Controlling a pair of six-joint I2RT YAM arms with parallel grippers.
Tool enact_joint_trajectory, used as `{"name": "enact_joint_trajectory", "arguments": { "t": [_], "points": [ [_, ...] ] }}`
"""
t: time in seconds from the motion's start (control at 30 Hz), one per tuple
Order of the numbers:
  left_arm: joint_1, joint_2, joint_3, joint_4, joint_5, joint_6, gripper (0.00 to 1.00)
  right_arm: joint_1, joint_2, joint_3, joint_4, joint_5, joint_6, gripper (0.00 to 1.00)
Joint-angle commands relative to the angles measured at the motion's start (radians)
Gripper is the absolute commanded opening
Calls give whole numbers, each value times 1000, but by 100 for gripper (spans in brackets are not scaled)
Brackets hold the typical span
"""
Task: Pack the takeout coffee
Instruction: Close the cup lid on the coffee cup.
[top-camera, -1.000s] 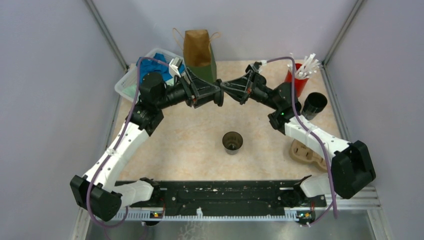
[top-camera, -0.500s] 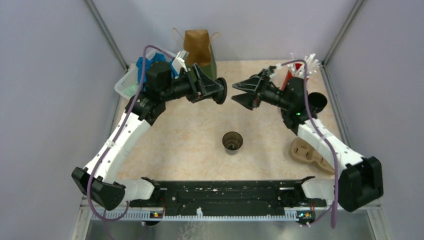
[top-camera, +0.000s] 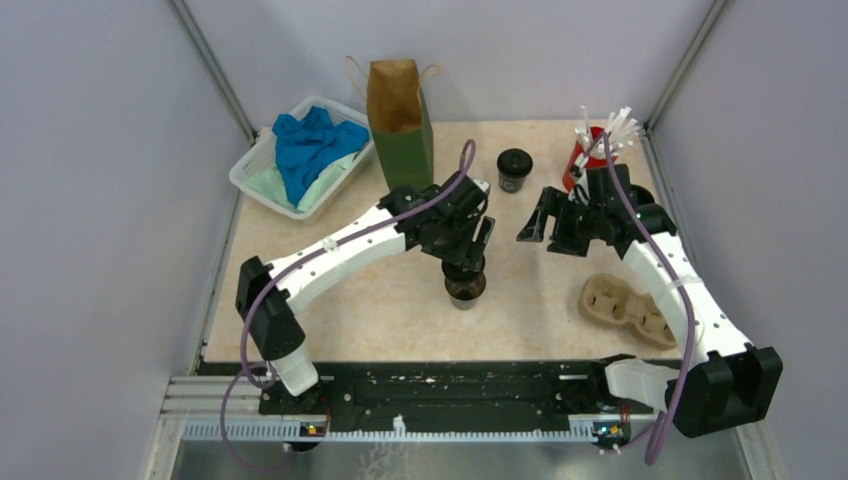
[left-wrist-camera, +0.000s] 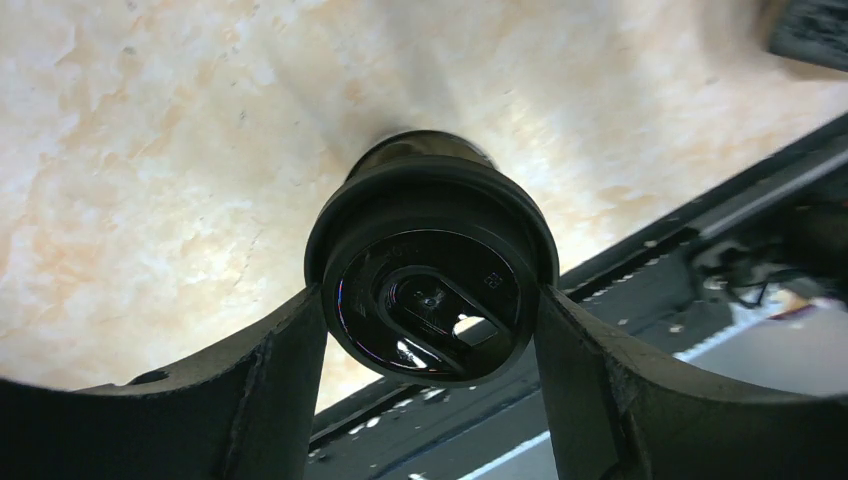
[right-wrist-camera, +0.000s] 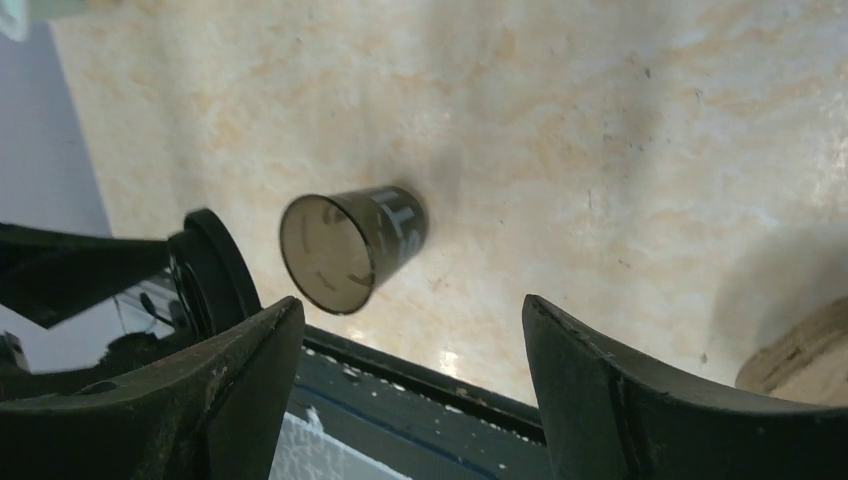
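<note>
The black cup is still open below the held lid. My left gripper should go down next until the lid sits on the cup's opening (top-camera: 465, 284), then let it go.
An open black cup (top-camera: 466, 291) stands mid-table, its tan inside showing in the right wrist view (right-wrist-camera: 335, 255). My left gripper (top-camera: 461, 262) hangs right over it, shut on a round black lid (left-wrist-camera: 430, 295) pinched by its rim between both fingers (left-wrist-camera: 285, 375). The lid (right-wrist-camera: 208, 268) sits a small gap off the cup's mouth, and only the cup's edge (left-wrist-camera: 425, 148) shows behind it. My right gripper (top-camera: 536, 231) stands open and empty to the cup's right (right-wrist-camera: 412, 305). One lidded takeout coffee (top-camera: 513, 168) stands at the back.
A green paper bag (top-camera: 397, 105) stands upright at the back, with a white basket (top-camera: 250, 170) of blue cloth to its left. A red cup of white sticks (top-camera: 583, 158) is at the back right. A tan pulp carrier (top-camera: 622, 308) lies front right.
My right gripper opened, let go of the lid and drew back to the right. My left arm swung from beside the bag down over the open cup, carrying the lid.
</note>
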Motion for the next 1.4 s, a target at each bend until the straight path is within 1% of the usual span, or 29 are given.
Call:
{"name": "enact_joint_trajectory", "arguments": {
  "t": [0.0, 0.2, 0.43, 0.73, 1.03, 1.37],
  "points": [
    [-20, 32, 42, -96, -96, 87, 67, 3, -66, -59, -59, 37, -72, 79],
    [-42, 100, 56, -111, -95, 120, 67, 3, -85, -88, -36, 10, -42, 79],
    [-50, 136, 50, -74, -51, 135, 71, 3, -89, -74, -38, 10, -38, 79],
    [-54, 169, 59, -52, -27, 149, 70, 3, -112, -103, -39, -1, -26, 80],
    [-75, 208, 97, -70, -57, 160, 70, 3, -116, -110, -33, -6, -24, 80],
    [-76, 226, 92, -83, -94, 166, 70, 3, -120, -123, -25, -14, -22, 80]
  ]
}}
